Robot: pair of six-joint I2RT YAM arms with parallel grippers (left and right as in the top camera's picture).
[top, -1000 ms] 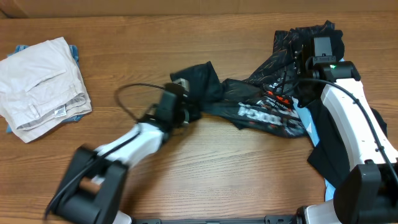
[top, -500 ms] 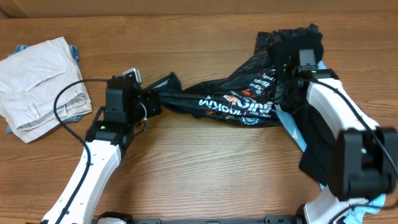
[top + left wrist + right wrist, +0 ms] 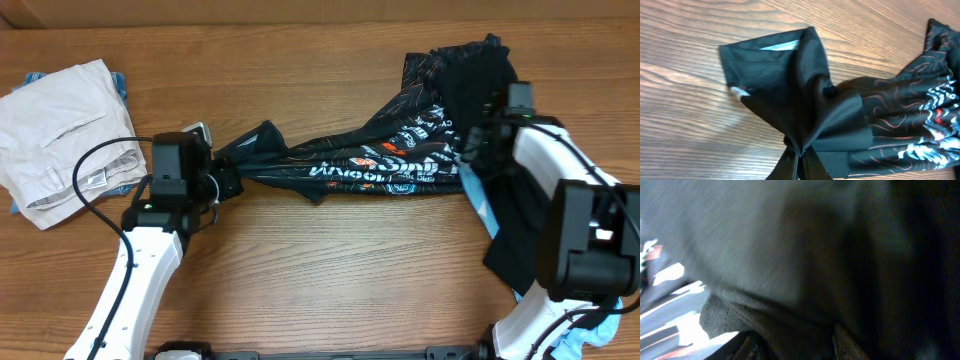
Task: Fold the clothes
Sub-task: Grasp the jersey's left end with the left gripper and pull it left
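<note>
Next, my left gripper pulls the twisted jersey straighter to the left in the overhead view, where bare wood lies by the white garment, and releases it.
The black jersey (image 3: 380, 165), with orange contour lines and white and red logos, lies stretched in a twisted band across the table's middle. My left gripper (image 3: 225, 182) is shut on its left end. In the left wrist view the fingertips (image 3: 797, 156) pinch a bunched black fold, and the sleeve (image 3: 775, 65) fans out beyond them on the wood. My right gripper (image 3: 482, 140) holds the separate black cloth at the jersey's right end. In the right wrist view dark fabric (image 3: 815, 255) fills the frame and is bunched between the fingers (image 3: 742, 347).
A folded white garment (image 3: 65, 140) lies on a blue one at the far left. Black cloth (image 3: 515, 235) and a light blue piece (image 3: 478, 200) lie under my right arm at the right edge. Bare wood shows at the front.
My left gripper has pulled the jersey's end leftwards, drawing the jersey out long and taut. My right gripper has shifted a little right with the separate black cloth.
</note>
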